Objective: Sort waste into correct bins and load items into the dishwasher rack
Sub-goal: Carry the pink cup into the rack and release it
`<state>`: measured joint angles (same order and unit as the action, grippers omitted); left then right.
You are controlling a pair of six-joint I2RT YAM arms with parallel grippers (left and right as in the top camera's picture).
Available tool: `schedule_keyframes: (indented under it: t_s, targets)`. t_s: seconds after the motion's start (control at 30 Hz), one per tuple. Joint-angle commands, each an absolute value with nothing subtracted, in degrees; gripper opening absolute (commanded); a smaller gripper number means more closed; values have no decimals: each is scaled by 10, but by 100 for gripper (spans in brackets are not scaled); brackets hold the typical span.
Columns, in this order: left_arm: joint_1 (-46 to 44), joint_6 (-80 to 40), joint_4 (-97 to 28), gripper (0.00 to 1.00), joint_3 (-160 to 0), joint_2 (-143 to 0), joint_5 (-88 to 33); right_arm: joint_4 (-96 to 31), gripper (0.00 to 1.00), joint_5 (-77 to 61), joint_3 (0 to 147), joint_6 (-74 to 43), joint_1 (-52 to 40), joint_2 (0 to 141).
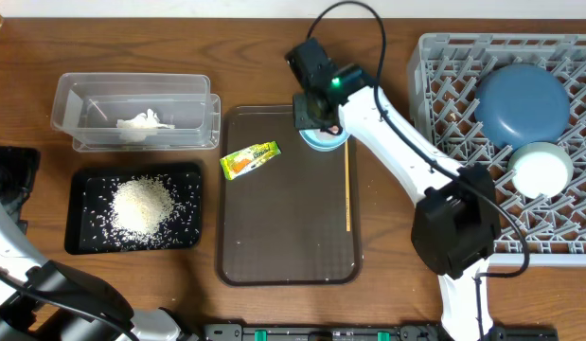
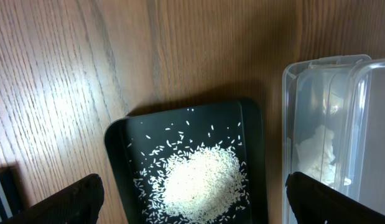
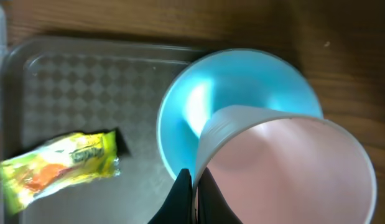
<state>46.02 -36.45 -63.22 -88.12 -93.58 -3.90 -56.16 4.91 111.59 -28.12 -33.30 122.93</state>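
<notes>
I should lift my right gripper, tilt it and lower the cup onto the empty rack wires by the mint bowl. The wires are to its right in the overhead view.
My right gripper (image 3: 193,186) is shut on the rim of the small pink-white cup (image 3: 292,168), one finger inside the wall and one outside. The cup hangs in the air above the light-blue bowl (image 3: 229,87) at the brown tray's far right corner; from overhead the gripper (image 1: 316,116) covers most of the cup. The yellow-green wrapper (image 1: 250,159) lies to its left, the wooden stick (image 1: 347,189) just below it. My left gripper (image 2: 192,199) hangs open at the table's far left edge, beside the black tray (image 1: 84,180) with the rice heap (image 2: 201,180). The tissue (image 1: 146,123) lies in the clear tub (image 1: 132,95).
The grey rack (image 1: 444,76) at the right holds the dark-blue dish (image 1: 522,102) and the mint bowl (image 1: 541,169). The brown serving tray (image 1: 288,237) fills the middle of the table. My right arm's black joint (image 1: 453,227) overlaps the rack's left edge.
</notes>
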Motion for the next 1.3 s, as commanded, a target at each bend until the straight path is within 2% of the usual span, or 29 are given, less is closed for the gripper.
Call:
schedule_keyframes:
  t_s: [0.0,0.17,0.23,0.43,0.6,0.8,0.97,1.13,1.27]
  targets:
    - [462,-372,-636,96,-892,-926,-34,-604,1,58,1198,-282,-312,1215]
    - [462,-372,-636,96,-892,-926,-34,-698,1,39,1313,-269,-239,1188]
    - [462,-372,-636,96,-892,-926,-34,-731,1,-11,1354,-240,-176,1175]
    - [462,-372,-636,96,-892,-926,-34,-779,1,-249,1375,-169,56,1155]
    - [462,-372,-636,96,-892,-926,-34,-765,1,-439,1332,-97,245,1155]
    - [462,-372,-636,96,-892,-926,-34,-691,1,-606,1231,-52,402,1155]
    - [462,-372,-636,96,-892,-926,-34,-551,1,-728,1100,-58,474,1155]
    - [462,-372,-636,96,-892,-926,-34,-359,1,-803,984,-170,511,1155]
    - [462,-372,-636,96,-892,-926,-34,-289,1,-809,922,-223,516,1155]
